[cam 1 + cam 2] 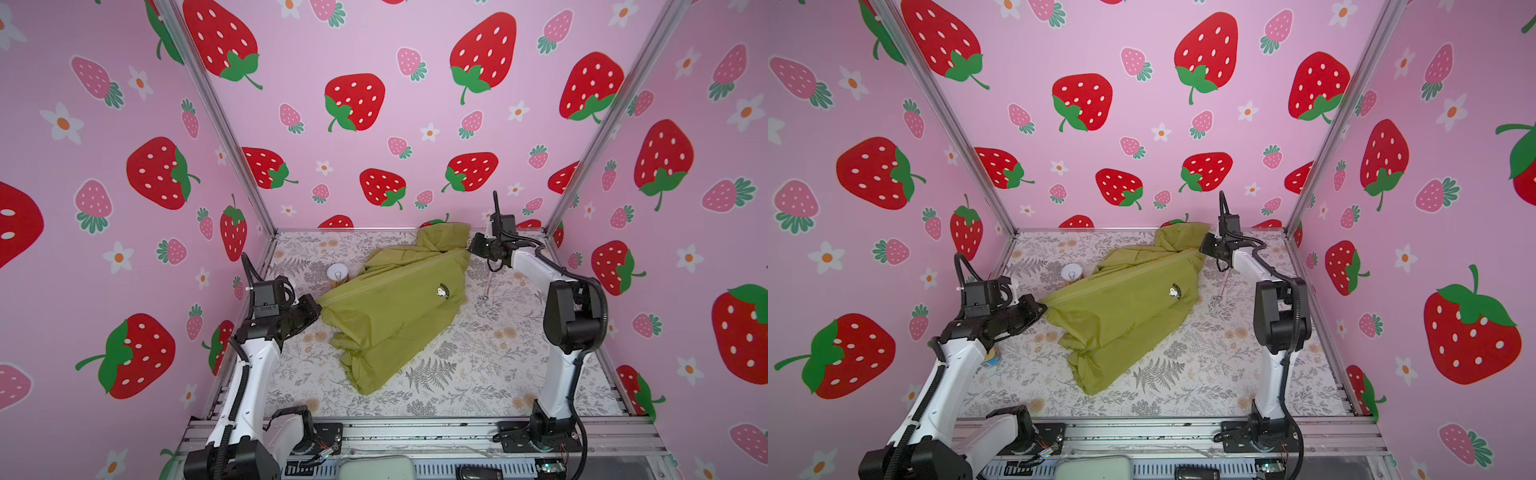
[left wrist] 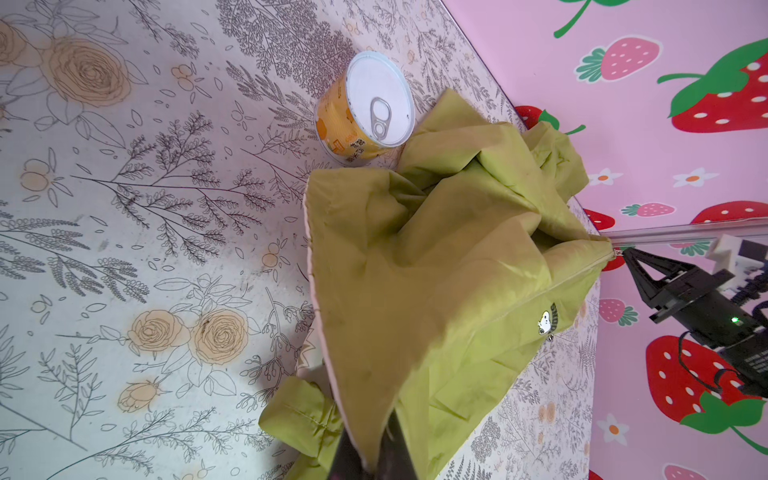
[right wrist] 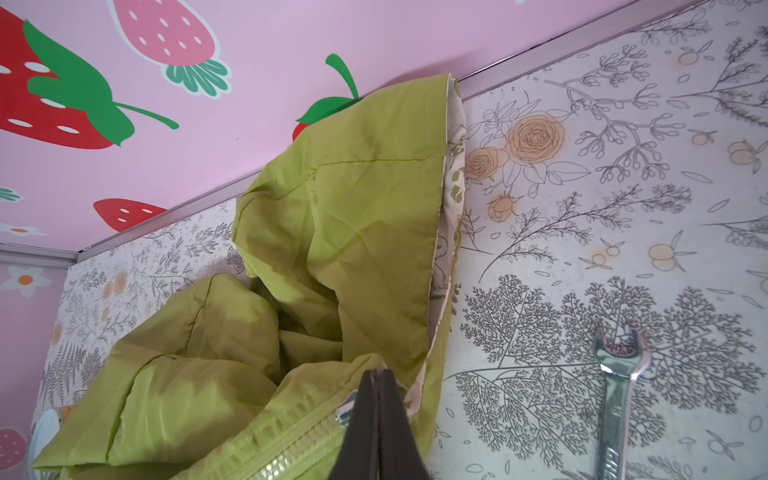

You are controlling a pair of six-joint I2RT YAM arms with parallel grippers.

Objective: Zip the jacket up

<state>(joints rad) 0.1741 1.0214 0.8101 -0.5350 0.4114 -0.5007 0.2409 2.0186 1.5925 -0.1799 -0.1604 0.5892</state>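
Observation:
I will move my right gripper up and then down beside the hood's near edge (image 1: pixel 456 245) (image 3: pixel 390 340) next to let go of the jacket's top end, because the zipper runs closed.
The olive-green jacket (image 1: pixel 395 311) (image 1: pixel 1121 311) lies slantwise across the floral table, hood (image 3: pixel 353 187) against the back wall. Its zipper (image 1: pixel 390 274) (image 2: pixel 577 282) runs as a taut closed line between my two grippers. My left gripper (image 1: pixel 318 309) (image 1: pixel 1043 309) (image 2: pixel 374 440) is shut on the jacket's bottom hem, with green fabric and cream lining pinched between the fingers. My right gripper (image 1: pixel 469 249) (image 1: pixel 1200 249) (image 3: pixel 377 374) is shut on the jacket at the zipper's top end, with the silver slider (image 3: pixel 345 411) right beside one finger. A small white badge (image 1: pixel 444 292) shows on the chest.
A yellow can (image 1: pixel 337 275) (image 1: pixel 1072 273) (image 2: pixel 368 108) with a pull-tab lid stands touching the jacket's far left side. A silver wrench (image 1: pixel 488 286) (image 1: pixel 1223 286) (image 3: pixel 619 399) lies on the table right of the jacket. Pink strawberry walls close in three sides.

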